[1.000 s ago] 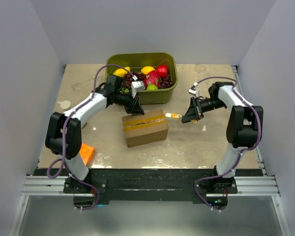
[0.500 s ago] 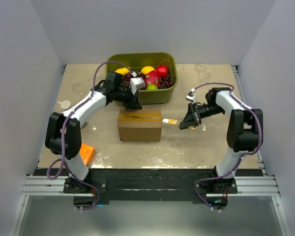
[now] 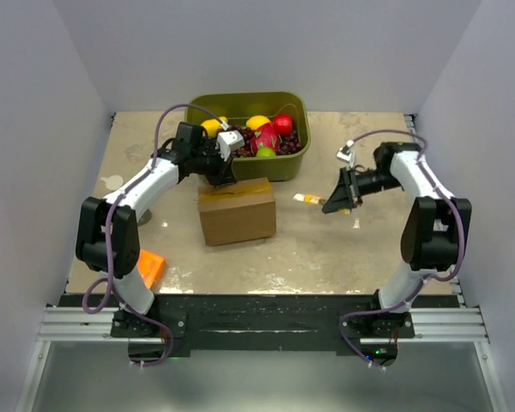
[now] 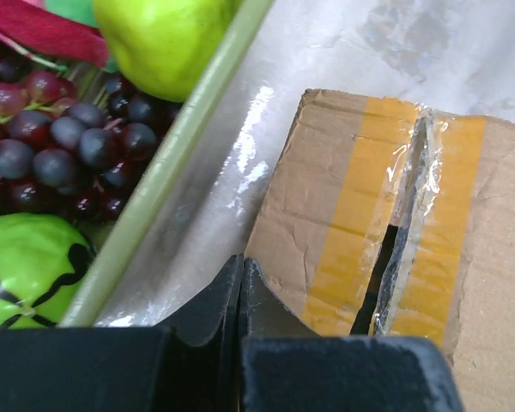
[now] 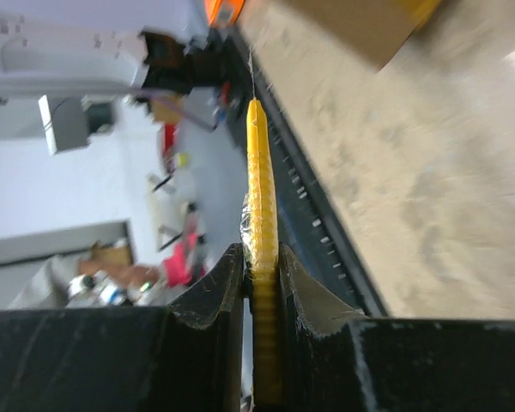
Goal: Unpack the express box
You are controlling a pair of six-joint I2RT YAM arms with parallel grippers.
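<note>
The tape is already slit open, so I will move my right gripper away from the box and down to the bare tabletop to release the yellow knife [image 3: 308, 199].
The express box [image 3: 236, 215] is a brown carton with tan tape along its top seam. It stands mid-table in front of the green bin. In the left wrist view the box [image 4: 326, 215] shows its tape slit open along the seam. My left gripper [image 3: 227, 172] is shut and empty, its tips [image 4: 240, 263] at the box's far corner, between box and bin. My right gripper [image 3: 336, 204] is shut on a yellow knife [image 3: 308, 199], held off to the right of the box. The knife [image 5: 259, 172] points away between the jaws.
A green bin [image 3: 297, 163] of fruit stands at the back, with grapes [image 4: 77, 142] and green apples [image 4: 167, 39] inside. A flat orange box [image 3: 152, 268] lies at the front left. A white disc [image 3: 113, 182] lies at the left.
The box has turned and slid left, toward the bin. My left gripper has drawn back toward the bin. My right gripper has pulled the knife away from the box to the right.
</note>
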